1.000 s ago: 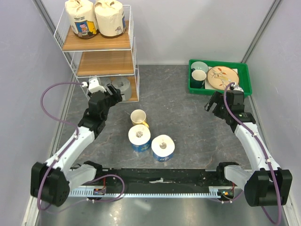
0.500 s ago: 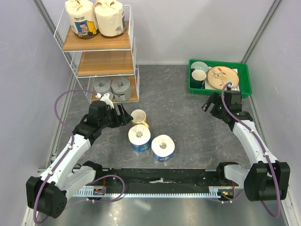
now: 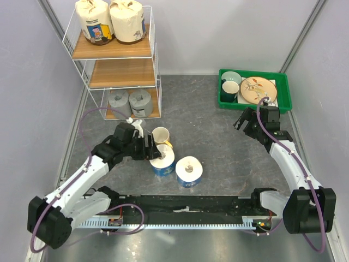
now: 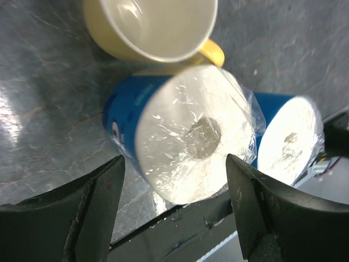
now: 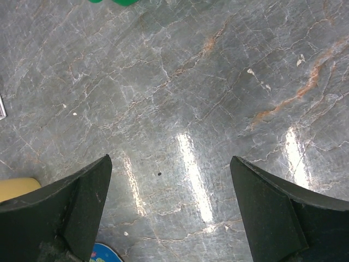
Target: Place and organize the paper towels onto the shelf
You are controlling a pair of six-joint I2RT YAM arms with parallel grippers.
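Observation:
My left gripper will next lower onto the roll (image 3: 161,158) (image 4: 185,141) beside the yellow mug, with one finger going into the roll's core and the other staying outside, because the hole in the core faces the fingers.
The shelf (image 3: 121,72) stands at the far left. Two cream paper towels (image 3: 92,20) (image 3: 127,19) stand on its top tier and two grey ones (image 3: 118,100) (image 3: 141,101) on its bottom tier; the middle tier is bare. Two white-and-blue rolls (image 3: 162,159) (image 3: 188,171) stand on the table. My left gripper (image 3: 152,148) is open, just left of the nearer-left roll; in the left wrist view that roll (image 4: 185,136) lies just beyond the spread fingertips of the gripper (image 4: 174,164), with the other roll (image 4: 289,136) to its right. My right gripper (image 3: 244,121) is open and empty over bare table (image 5: 170,164).
A yellow mug (image 3: 160,135) stands just behind the left blue roll, also in the left wrist view (image 4: 152,27). A green tray (image 3: 255,103) with dishes sits at the far right, behind my right gripper. A black rail (image 3: 185,203) runs along the near edge.
My left arm has drawn back from the shelf's bottom tier, leaving a grey roll there, and swung right and nearer to the left blue roll. The right arm has barely moved.

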